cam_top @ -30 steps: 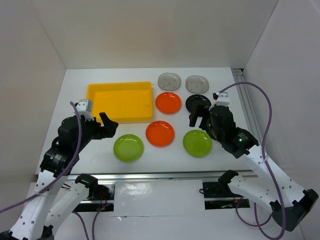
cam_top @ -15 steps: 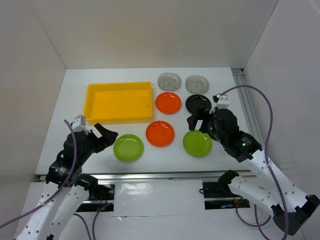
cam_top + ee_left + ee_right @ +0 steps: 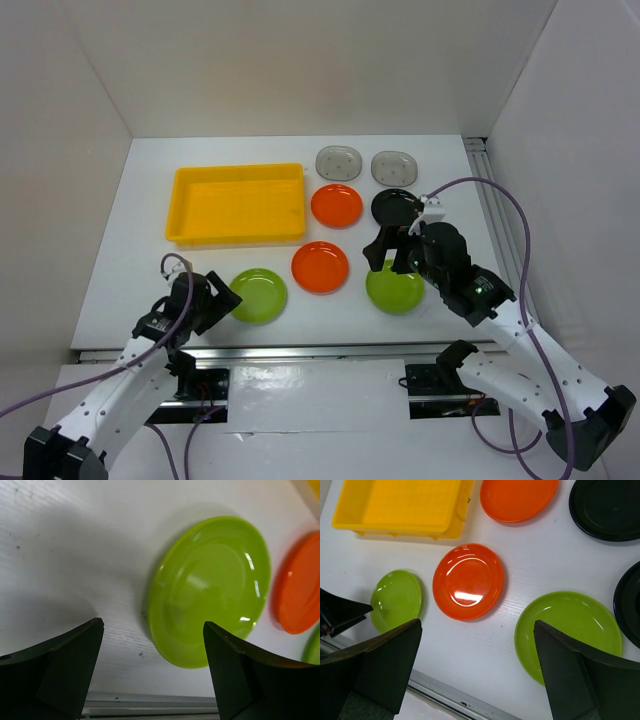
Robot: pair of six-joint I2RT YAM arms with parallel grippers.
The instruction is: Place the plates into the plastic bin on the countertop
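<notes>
My left gripper moves down and slightly outward onto the near rim of the green plate [image 3: 235,310] [image 3: 152,623] beside it next, since the open fingers already straddle it.
The yellow plastic bin [image 3: 240,205] stands at the back left of the white countertop [image 3: 140,250] with nothing in it. Right of it lie two grey dotted plates [image 3: 338,161], an orange plate [image 3: 337,205], a black plate [image 3: 397,205], a nearer orange plate [image 3: 320,267] and a lime-green plate; another lime-green plate lies in front of it. My left gripper [image 3: 215,300] is open and empty, low at the left green plate's [image 3: 210,590] near-left rim. My right gripper [image 3: 385,245] is open and empty, held above the gap between the near orange plate [image 3: 468,580] and the right green plate [image 3: 567,632].
A metal rail [image 3: 300,350] runs along the near table edge, just behind my left fingers. White walls close the left, back and right sides. A second dark round rim [image 3: 630,610] shows at the right edge of the right wrist view.
My left arm has dropped and pulled toward the near edge, bringing its gripper down beside the left green plate. My right gripper has shifted slightly left. No plate has moved.
</notes>
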